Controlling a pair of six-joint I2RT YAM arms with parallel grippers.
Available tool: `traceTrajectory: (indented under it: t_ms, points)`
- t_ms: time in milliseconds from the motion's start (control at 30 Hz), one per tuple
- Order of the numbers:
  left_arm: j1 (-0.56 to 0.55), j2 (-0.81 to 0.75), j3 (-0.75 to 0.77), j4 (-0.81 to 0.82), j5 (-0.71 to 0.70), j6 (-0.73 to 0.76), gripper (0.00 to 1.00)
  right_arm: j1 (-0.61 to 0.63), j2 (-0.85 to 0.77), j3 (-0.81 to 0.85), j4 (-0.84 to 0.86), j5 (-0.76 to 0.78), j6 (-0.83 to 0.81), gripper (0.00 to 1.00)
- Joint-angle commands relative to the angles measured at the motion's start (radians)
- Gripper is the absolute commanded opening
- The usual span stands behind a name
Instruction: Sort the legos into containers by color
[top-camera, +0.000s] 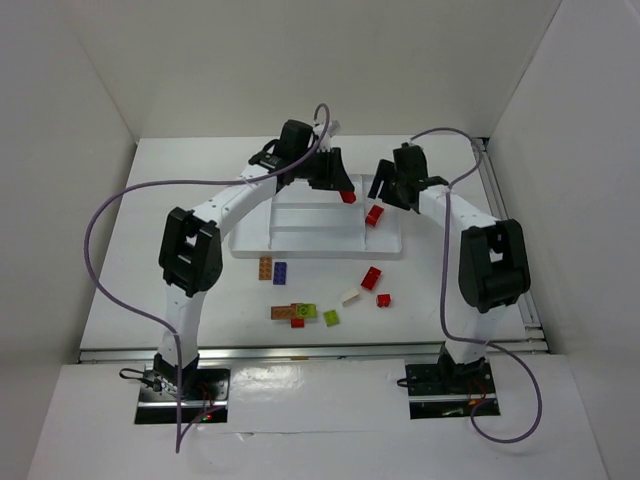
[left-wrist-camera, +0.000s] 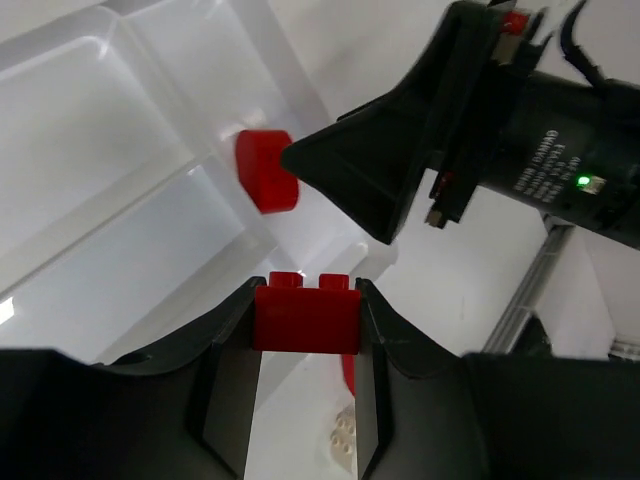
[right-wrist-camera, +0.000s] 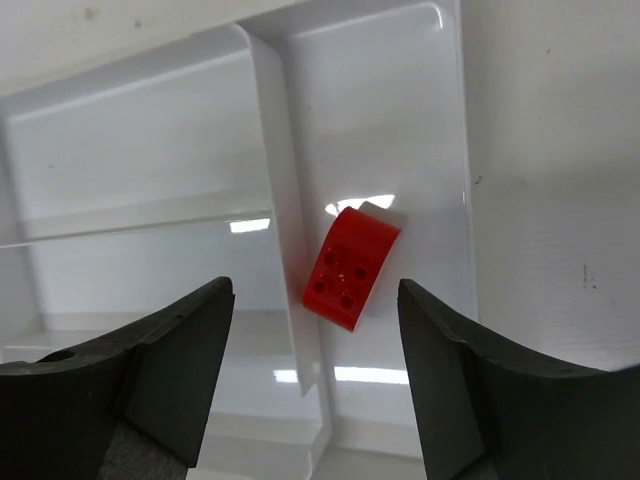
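My left gripper needs to move down and to the right in the top view, over the near part of the tray's end container, because a matching red lego is already there.
My left gripper (top-camera: 343, 190) hangs over the right part of the white tray (top-camera: 300, 250), shut on a red lego (left-wrist-camera: 305, 318) whose studs point away from the camera. My right gripper (right-wrist-camera: 315, 300) stands open above the tray's right end container. Below its fingers a second red lego (right-wrist-camera: 350, 268) lies tilted against the thin dividing wall (right-wrist-camera: 275, 190); the same lego (top-camera: 375, 214) shows in the top view. Loose legos lie on the table in front of the tray: orange-brown (top-camera: 265, 268), blue-purple (top-camera: 280, 272), red (top-camera: 371, 278), cream (top-camera: 350, 296) and lime green (top-camera: 331, 318).
A small red lego (top-camera: 384, 300) and a cluster of orange-brown, lime and red pieces (top-camera: 295, 313) lie near the front edge. The two grippers are close together over the tray. A metal rail (top-camera: 500, 230) runs along the table's right side. White walls enclose the table.
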Motion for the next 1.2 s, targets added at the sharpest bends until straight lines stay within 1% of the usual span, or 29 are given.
traceTrajectory:
  t_ms: [0, 67, 100, 133, 167, 200, 233, 300, 333, 367, 467, 500, 600, 667, 700, 733, 800, 833, 867, 900, 933, 967, 1000, 1033, 1067, 1100, 1133, 1167]
  points:
    - [-0.027, 0.038, 0.0, 0.206, 0.105, -0.12, 0.0, -0.027, -0.189, -0.025, 0.001, 0.02, 0.025, 0.73]
    - [-0.039, 0.11, 0.033, 0.224, 0.117, -0.149, 0.0, -0.038, -0.269, -0.135, -0.036, 0.099, 0.073, 0.73]
    - [-0.048, 0.14, 0.061, 0.224, 0.117, -0.158, 0.0, -0.038, -0.363, -0.181, -0.047, 0.159, 0.096, 0.74]
    - [-0.062, 0.171, 0.124, 0.224, 0.117, -0.177, 0.0, -0.05, -0.413, -0.27, -0.047, 0.18, 0.131, 0.74]
    - [-0.062, 0.226, 0.155, 0.224, 0.117, -0.177, 0.0, -0.05, -0.46, -0.31, -0.047, 0.205, 0.145, 0.77]
    - [-0.076, 0.251, 0.182, 0.224, 0.117, -0.189, 0.0, -0.05, -0.543, -0.341, -0.065, 0.255, 0.156, 0.79]
    - [-0.09, 0.272, 0.23, 0.224, 0.117, -0.203, 0.0, -0.05, -0.579, -0.378, -0.082, 0.28, 0.176, 0.79]
    - [-0.102, 0.315, 0.265, 0.205, 0.117, -0.203, 0.0, -0.061, -0.649, -0.389, -0.142, 0.314, 0.185, 0.81]
    - [-0.102, 0.325, 0.29, 0.196, 0.106, -0.203, 0.09, -0.071, -0.666, -0.389, -0.157, 0.331, 0.185, 0.83]
    - [-0.111, 0.325, 0.29, 0.196, 0.106, -0.192, 0.42, -0.071, -0.68, -0.389, -0.157, 0.331, 0.185, 0.86]
    - [-0.111, 0.325, 0.29, 0.196, 0.106, -0.192, 0.76, -0.101, -0.711, -0.378, -0.194, 0.331, 0.155, 0.88]
    - [-0.111, 0.311, 0.278, 0.196, 0.117, -0.178, 1.0, -0.111, -0.711, -0.378, -0.203, 0.331, 0.155, 0.91]
    - [-0.111, 0.257, 0.265, 0.165, 0.132, -0.165, 1.0, -0.122, -0.711, -0.367, -0.203, 0.281, 0.119, 0.91]
    - [-0.111, 0.218, 0.253, 0.118, 0.132, -0.146, 1.0, -0.122, -0.711, -0.358, -0.203, 0.215, 0.087, 0.91]
    - [-0.111, 0.164, 0.253, 0.093, 0.114, -0.135, 1.0, -0.122, -0.721, -0.358, -0.203, 0.193, 0.087, 0.89]
    - [-0.111, 0.132, 0.242, 0.061, 0.082, -0.123, 1.0, -0.122, -0.722, -0.37, -0.194, 0.163, 0.064, 0.87]
    - [-0.111, 0.057, 0.203, -0.031, -0.053, -0.07, 1.0, -0.122, -0.722, -0.395, -0.194, 0.104, 0.052, 0.83]
    - [-0.111, -0.026, 0.18, -0.063, -0.119, -0.069, 1.0, -0.096, -0.722, -0.407, -0.194, 0.084, 0.037, 0.85]
    - [-0.111, -0.069, 0.128, -0.094, -0.188, -0.06, 1.0, -0.078, -0.722, -0.418, -0.194, 0.069, 0.036, 0.88]
    - [-0.102, -0.112, 0.092, -0.115, -0.296, -0.06, 1.0, -0.055, -0.711, -0.45, -0.194, 0.049, 0.046, 0.89]
    - [-0.102, -0.157, 0.053, -0.128, -0.338, -0.044, 1.0, -0.027, -0.711, -0.467, -0.194, 0.04, 0.059, 0.91]
    - [-0.102, -0.24, 0.016, -0.137, -0.378, -0.03, 1.0, 0.035, -0.685, -0.482, -0.194, 0.04, 0.072, 0.92]
    - [-0.102, -0.279, -0.059, -0.137, -0.415, -0.017, 1.0, 0.069, -0.676, -0.496, -0.203, 0.052, 0.095, 0.92]
    - [-0.102, -0.318, -0.095, -0.146, -0.494, -0.017, 1.0, 0.133, -0.665, -0.522, -0.203, 0.061, 0.107, 0.92]
    - [-0.091, -0.354, -0.13, -0.155, -0.519, -0.017, 1.0, 0.161, -0.647, -0.533, -0.203, 0.061, 0.118, 0.93]
    - [-0.091, -0.42, -0.193, -0.155, -0.52, -0.017, 1.0, 0.188, -0.637, -0.533, -0.226, 0.079, 0.139, 0.97]
    - [-0.073, -0.45, -0.219, -0.169, -0.52, -0.017, 1.0, 0.206, -0.628, -0.543, -0.235, 0.079, 0.139, 1.0]
    - [-0.064, -0.473, -0.256, -0.206, -0.52, -0.007, 1.0, 0.237, -0.619, -0.544, -0.26, 0.079, 0.15, 1.0]
